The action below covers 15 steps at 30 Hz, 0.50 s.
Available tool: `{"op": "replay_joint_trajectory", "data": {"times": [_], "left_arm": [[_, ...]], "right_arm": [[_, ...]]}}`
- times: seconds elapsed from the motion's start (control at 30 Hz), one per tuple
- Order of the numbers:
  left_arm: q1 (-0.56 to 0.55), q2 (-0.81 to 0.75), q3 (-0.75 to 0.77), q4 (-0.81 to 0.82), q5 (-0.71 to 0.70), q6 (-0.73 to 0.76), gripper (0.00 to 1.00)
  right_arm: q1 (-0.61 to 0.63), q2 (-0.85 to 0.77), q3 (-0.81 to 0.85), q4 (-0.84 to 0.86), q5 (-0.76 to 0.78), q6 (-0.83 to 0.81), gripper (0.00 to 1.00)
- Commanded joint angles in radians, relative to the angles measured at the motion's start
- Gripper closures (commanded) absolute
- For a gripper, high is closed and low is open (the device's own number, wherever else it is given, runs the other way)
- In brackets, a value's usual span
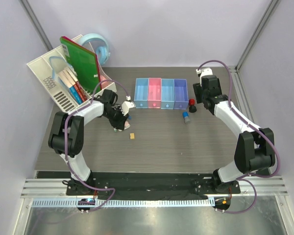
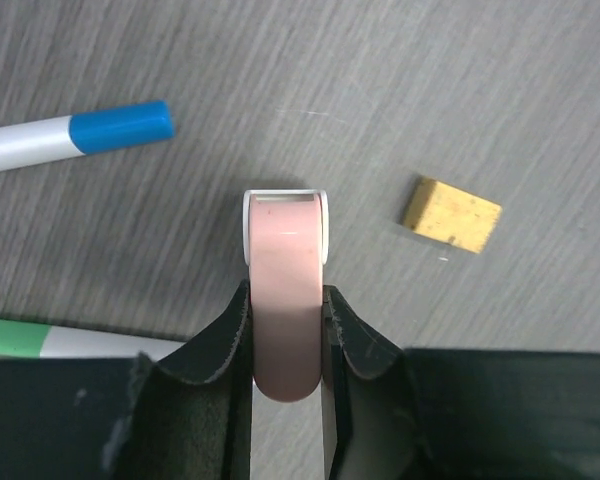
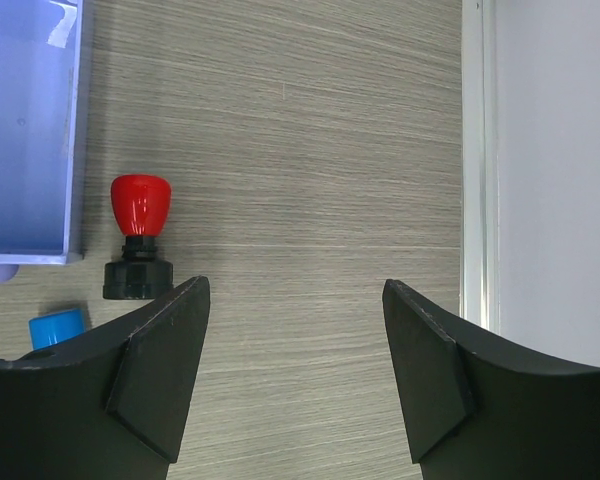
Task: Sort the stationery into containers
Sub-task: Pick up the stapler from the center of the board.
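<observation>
I will raise the pink stapler [image 2: 285, 240] in my left gripper, move it outward and lower it into the empty light-blue end bin nearest the organizer.
My left gripper [image 2: 286, 296] is shut on the pink stapler [image 2: 285, 240], which has a white edge at its far end and rests on the table. Beside it lie the blue-capped pen [image 2: 120, 127], the green-capped pen [image 2: 20, 337] and the tiny orange block [image 2: 450, 214]. In the top view the left gripper [image 1: 120, 119] sits left of the orange block [image 1: 132, 136]. The four joined bins [image 1: 160, 93] stand at the back centre. My right gripper [image 3: 296, 290] is open over bare table, right of the red-and-black cylinder [image 3: 140, 205] and the blue-grey cylinder [image 3: 57, 326].
A white slotted organizer [image 1: 54, 78] holding a green book [image 1: 81, 61] stands at the back left, with light-blue headphones behind it. The white frame rail [image 3: 475, 150] runs close along the right gripper's right side.
</observation>
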Motion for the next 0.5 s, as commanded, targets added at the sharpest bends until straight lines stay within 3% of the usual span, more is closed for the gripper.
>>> {"op": "replay_joint_trajectory", "data": {"times": [0.0, 0.23, 0.47], "left_arm": [[-0.003, -0.114, 0.058, -0.078, 0.043, 0.001, 1.00], [-0.003, -0.204, 0.173, -0.053, 0.025, -0.049, 1.00], [-0.015, -0.025, 0.425, 0.004, -0.027, -0.096, 1.00]], "right_arm": [[-0.011, -0.025, 0.006, 0.006, 0.001, 0.009, 0.25], [-0.018, -0.036, 0.003, 0.004, -0.002, 0.011, 0.25], [-0.022, -0.036, 0.006, 0.006, -0.002, 0.014, 0.25]]}}
